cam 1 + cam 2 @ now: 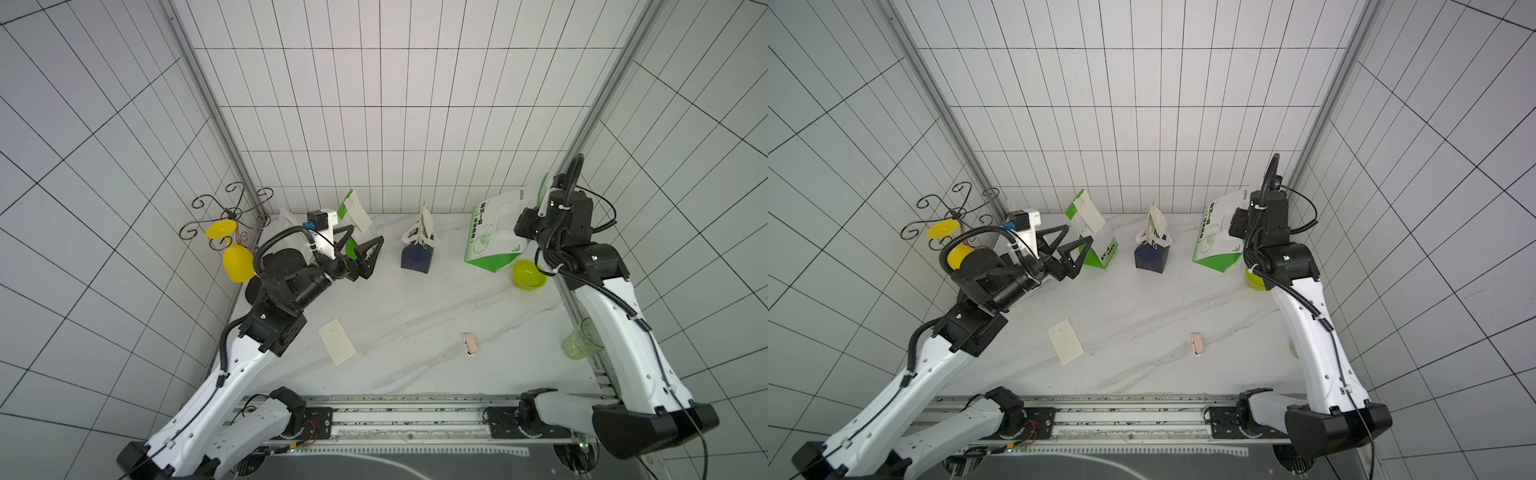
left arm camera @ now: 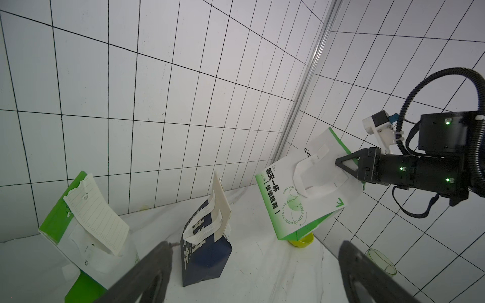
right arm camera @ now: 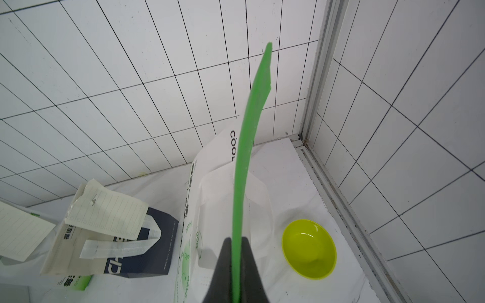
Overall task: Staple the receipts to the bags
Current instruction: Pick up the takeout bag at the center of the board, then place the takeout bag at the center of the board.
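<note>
The robot's right gripper will next move the bag back and down onto the bare marble between the loose receipt and stapler and let go of it, because that spot is clear.
My right gripper [image 3: 236, 241] is shut on the green side edge of a white-and-green bag [image 1: 494, 232], which hangs tilted near the back right corner with its handles [image 2: 312, 170] loose. A navy bag [image 1: 417, 255] stands mid-back with a receipt [image 1: 426, 224] at its top. At the back left, another white-and-green bag [image 1: 1096, 245] carries a lined receipt [image 2: 97, 212]. My left gripper [image 1: 1079, 233] is open and empty just in front of that bag. One loose receipt [image 1: 337, 340] lies flat on the table near the left arm.
A small pink stapler [image 1: 469, 344] lies on the marble table [image 1: 415, 324], front right of centre. A yellow-green bowl [image 1: 528, 275] sits under the held bag's lower corner. A clear green cup [image 1: 582, 338] stands at the right edge. A wire stand [image 1: 226, 216] with yellow pieces fills the back left.
</note>
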You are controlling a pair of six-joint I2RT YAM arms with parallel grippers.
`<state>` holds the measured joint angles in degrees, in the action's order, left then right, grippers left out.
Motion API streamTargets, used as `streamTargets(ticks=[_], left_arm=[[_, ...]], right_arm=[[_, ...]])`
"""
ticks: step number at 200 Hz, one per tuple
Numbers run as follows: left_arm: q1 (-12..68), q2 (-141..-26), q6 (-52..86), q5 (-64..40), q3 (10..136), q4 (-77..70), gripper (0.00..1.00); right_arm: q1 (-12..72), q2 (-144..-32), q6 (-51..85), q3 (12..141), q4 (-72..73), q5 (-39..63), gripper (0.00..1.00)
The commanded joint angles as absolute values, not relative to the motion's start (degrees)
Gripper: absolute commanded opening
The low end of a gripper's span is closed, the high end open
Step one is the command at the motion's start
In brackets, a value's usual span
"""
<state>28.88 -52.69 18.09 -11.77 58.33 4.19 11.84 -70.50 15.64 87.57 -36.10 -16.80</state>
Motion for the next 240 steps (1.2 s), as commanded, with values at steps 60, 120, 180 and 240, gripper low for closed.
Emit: streamTargets(ticks=[60,120,180,240], left_arm=[[27.69,-50.97,18.08,-11.53,59.64,6.40,0.97],[27.31,-50.27,18.63,-12.54,59.57,5.98,0.97],[27.29,-49.69,19.04,-12.10,59.50,5.72,0.97],[27.42,-50.18,20.14,-10.74,59.16,5.64,0.97]], right_arm=[[22.84,-68.84,15.90,89.18,-55.99,-19.55,0.00],[26.75,-68.65,13.68,91.23,-61.95,-10.86,0.00],[30.40,-66.31,7.82,91.59,-60.32,-0.04,0.00],[39.58,-63.93,13.53,86.18,-51.78,-3.13,0.00]])
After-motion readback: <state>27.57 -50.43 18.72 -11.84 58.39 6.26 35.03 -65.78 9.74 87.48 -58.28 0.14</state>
